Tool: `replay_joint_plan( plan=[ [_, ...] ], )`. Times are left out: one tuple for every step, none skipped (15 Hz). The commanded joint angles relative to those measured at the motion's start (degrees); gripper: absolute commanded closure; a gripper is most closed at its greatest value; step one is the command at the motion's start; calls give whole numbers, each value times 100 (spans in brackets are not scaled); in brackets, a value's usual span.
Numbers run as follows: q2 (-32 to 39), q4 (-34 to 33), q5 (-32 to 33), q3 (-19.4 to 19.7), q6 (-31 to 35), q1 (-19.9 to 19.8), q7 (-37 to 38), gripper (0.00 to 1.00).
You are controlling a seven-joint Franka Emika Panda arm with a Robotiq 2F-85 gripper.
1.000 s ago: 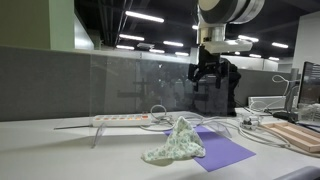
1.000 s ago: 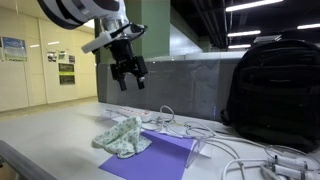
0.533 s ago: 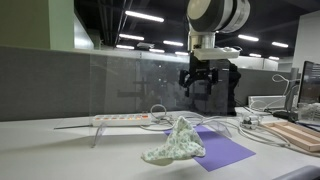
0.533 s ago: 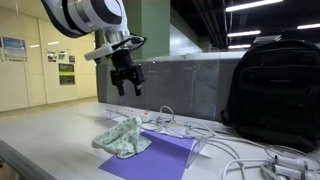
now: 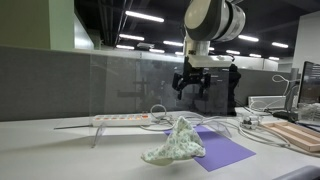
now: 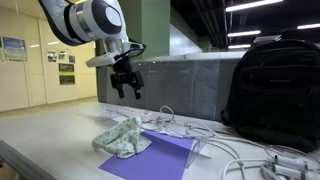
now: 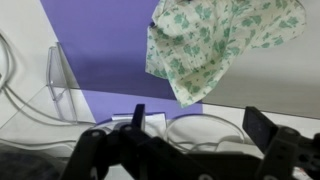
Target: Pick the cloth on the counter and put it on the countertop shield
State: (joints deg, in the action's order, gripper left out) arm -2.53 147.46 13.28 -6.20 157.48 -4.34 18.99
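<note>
The open gripper moves down and across onto the cloth's raised peak (image 5: pixel 182 124) (image 7: pixel 187 90) next, since it lies below the fingers and toward the top in the wrist view.
A crumpled white cloth with green print (image 5: pixel 176 142) lies on the counter, partly on a purple mat (image 5: pixel 222 150); it shows in both exterior views (image 6: pixel 121 137) and at the top of the wrist view (image 7: pixel 215 40). My gripper (image 5: pixel 190 86) hangs open and empty in the air well above and behind the cloth, also seen in an exterior view (image 6: pixel 126 87). In the wrist view its two fingers (image 7: pixel 197 122) stand wide apart over white cables. A clear shield panel (image 5: pixel 130 85) stands along the back of the counter.
A white power strip (image 5: pixel 122 119) and loose white cables (image 6: pixel 240 150) lie on the counter. A black backpack (image 6: pixel 275 90) stands at one side. A wooden board (image 5: pixel 298 136) and a wire tray (image 5: pixel 262 104) sit near the same end as the backpack.
My gripper has moved sideways along the counter, away from the backpack, and a little lower. It stays open. The cloth has not moved.
</note>
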Motion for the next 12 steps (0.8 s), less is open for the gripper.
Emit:
replay_joint_plan(
  plan=[
    [671, -338, 160, 118, 374, 248, 268, 0],
    [826, -389, 123, 145, 440, 342, 242, 0],
    [965, -443, 88, 183, 462, 437, 213, 0],
    [1088, -496, 24, 226, 455, 536, 198, 0],
    [1194, -534, -53, 259, 435, 636, 174, 0],
    [1285, -574, -141, 292, 386, 725, 160, 0],
    [1361, -601, -232, 321, 381, 806, 139, 0],
    [1433, -630, -240, 382, 381, 902, 188, 0],
    [1505, -661, -273, 434, 397, 980, 196, 0],
    [1590, -699, -352, 446, 434, 1029, 137, 0],
    [1673, -736, -329, 510, 504, 1103, 164, 0],
    [1761, -782, -391, 534, 541, 1149, 152, 0]
  ],
)
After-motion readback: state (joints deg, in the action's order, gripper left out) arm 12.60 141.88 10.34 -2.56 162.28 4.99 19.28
